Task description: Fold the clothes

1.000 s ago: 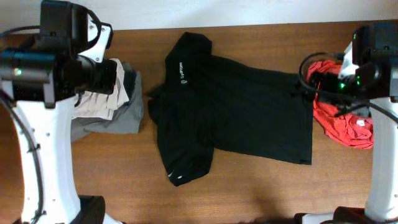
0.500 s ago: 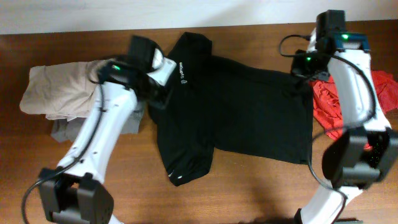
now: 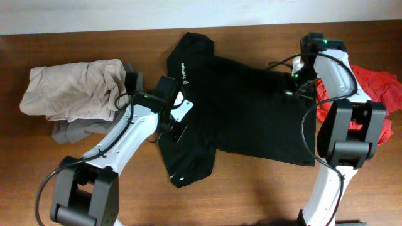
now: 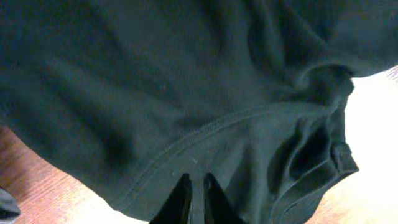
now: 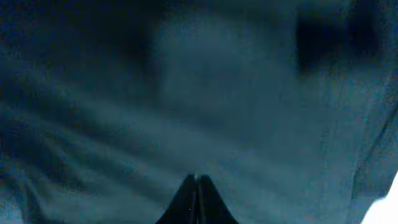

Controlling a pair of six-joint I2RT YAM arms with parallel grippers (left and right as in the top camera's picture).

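My right gripper should next pull the shirt's far corner outward and let go of it, to straighten the shirt's slanting upper edge. The bare wood past that edge lies outward.
A black shirt [image 3: 245, 113] lies spread flat across the middle of the wooden table [image 3: 251, 194], with a small white logo near its collar. My left gripper [image 3: 169, 132] is down on the shirt's left side, near the sleeve. In the left wrist view its tips [image 4: 197, 180] stand almost together over the black fabric [image 4: 186, 93] beside a stitched hem, with the cloth lying flat beneath them. My right gripper [image 3: 294, 91] rests on the shirt's upper right part. The right wrist view shows its tips [image 5: 196, 178] pressed together against dark fabric [image 5: 186, 93], with no cloth visible between them.
A beige garment [image 3: 72, 88] lies bunched at the left on top of a grey one [image 3: 81, 129]. A red garment [image 3: 377, 94] lies at the right edge, behind my right arm. Bare wood shows along the front of the table.
My left gripper has moved from above the beige and grey garments down to the shirt's left side. My right gripper has come down onto the shirt's upper right part. Both have shut.
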